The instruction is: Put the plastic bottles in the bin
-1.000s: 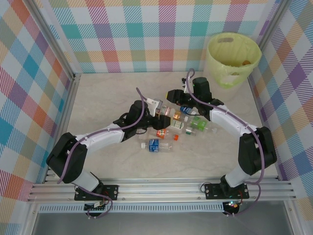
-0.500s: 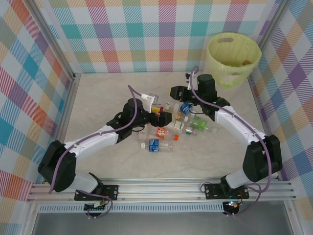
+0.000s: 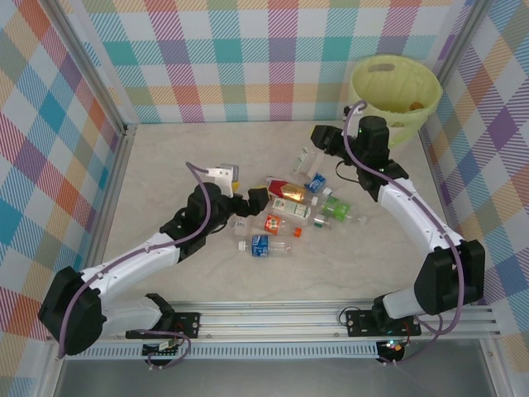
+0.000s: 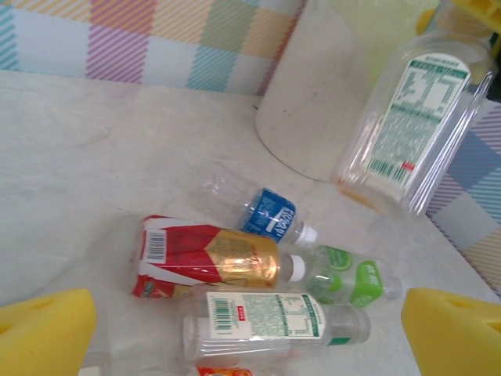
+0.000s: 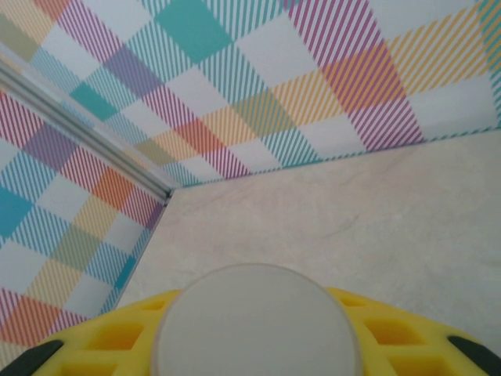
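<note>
The clear green-printed bottle (image 3: pixel 303 157) is still hanging outside the bin's rim, so my right gripper should next move up and outward over the bin's opening (image 3: pixel 393 86) to let go of the bottle.
Several plastic bottles lie in a cluster mid-table: a red and gold one (image 3: pixel 285 188) (image 4: pixel 207 258), a blue-labelled one (image 4: pixel 270 213), a green-labelled one (image 3: pixel 335 207) (image 4: pixel 352 278), a clear white-labelled one (image 4: pixel 266 321), an orange one (image 3: pixel 273 223) and another blue-labelled one (image 3: pixel 260 246). My left gripper (image 3: pixel 252 201) (image 4: pixel 250 337) hovers open just left of the cluster, yellow pads (image 4: pixel 43 329) wide apart. My right gripper (image 3: pixel 316 142) (image 5: pixel 258 337) is shut on a clear green-printed bottle (image 3: pixel 303 157) (image 4: pixel 411 117), held in the air; its white cap (image 5: pixel 258 321) sits between the pads. The bin (image 3: pixel 393 95) (image 4: pixel 329 94) stands at the back right.
Checked walls enclose the table on three sides, with metal posts (image 3: pixel 124 132) at the corners. The bin's pale yellow-green liner holds something orange (image 3: pixel 416 105). Bare tabletop (image 3: pixel 190 149) stretches left of and behind the cluster.
My right gripper has lifted the clear bottle off the cluster and carried it back and right toward the bin. My left arm has drawn back to the left, away from the bottles.
</note>
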You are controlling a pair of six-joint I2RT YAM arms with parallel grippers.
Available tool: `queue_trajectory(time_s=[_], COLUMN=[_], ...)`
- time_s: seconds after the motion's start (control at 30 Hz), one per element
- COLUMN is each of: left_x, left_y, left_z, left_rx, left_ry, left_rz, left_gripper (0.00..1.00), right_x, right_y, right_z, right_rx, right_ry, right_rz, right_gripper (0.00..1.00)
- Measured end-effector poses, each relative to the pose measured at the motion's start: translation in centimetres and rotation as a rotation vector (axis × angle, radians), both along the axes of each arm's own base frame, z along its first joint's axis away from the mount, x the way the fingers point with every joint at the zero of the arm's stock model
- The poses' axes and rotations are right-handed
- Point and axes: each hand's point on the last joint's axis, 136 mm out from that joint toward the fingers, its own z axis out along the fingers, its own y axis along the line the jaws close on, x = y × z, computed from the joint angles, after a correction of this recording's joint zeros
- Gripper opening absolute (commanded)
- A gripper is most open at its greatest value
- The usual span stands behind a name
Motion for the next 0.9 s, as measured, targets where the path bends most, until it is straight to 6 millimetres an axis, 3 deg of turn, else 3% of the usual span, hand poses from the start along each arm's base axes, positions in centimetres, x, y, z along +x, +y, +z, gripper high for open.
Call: queue_trajectory(time_s=[0.2, 0.3, 0.5, 0.67, 0.9], left_x=[-0.5, -0.7, -0.8, -0.8, -0.9], left_y=[1.9, 2.2, 2.7, 2.8, 3.0], left_z=[0.7, 0.9, 1.2, 1.3, 1.6], left_rx=[-0.011, -0.019, -0.038, -0.038, -0.048], left_ry=[-0.033, -0.038, -0.041, -0.043, -0.05], left_rz=[0.064, 0.075, 0.093, 0.101, 0.104], left_gripper=[1.0, 1.0, 1.0, 1.0, 1.0], right_x=[2.8, 4.5, 7.6, 10.1, 12.9], right_y=[-2.7, -3.9, -6.6, -10.4, -17.9], right_z=[5.8, 9.2, 14.2, 16.1, 15.6], right_rx=[0.06, 0.094, 0.135, 0.161, 0.204], right_ry=[-0.173, -0.266, -0.409, -0.468, -0.474], right_rz=[-0.125, -0.181, -0.287, -0.409, -0.625], right_gripper=[0.0, 0.0, 0.0, 0.0, 0.0])
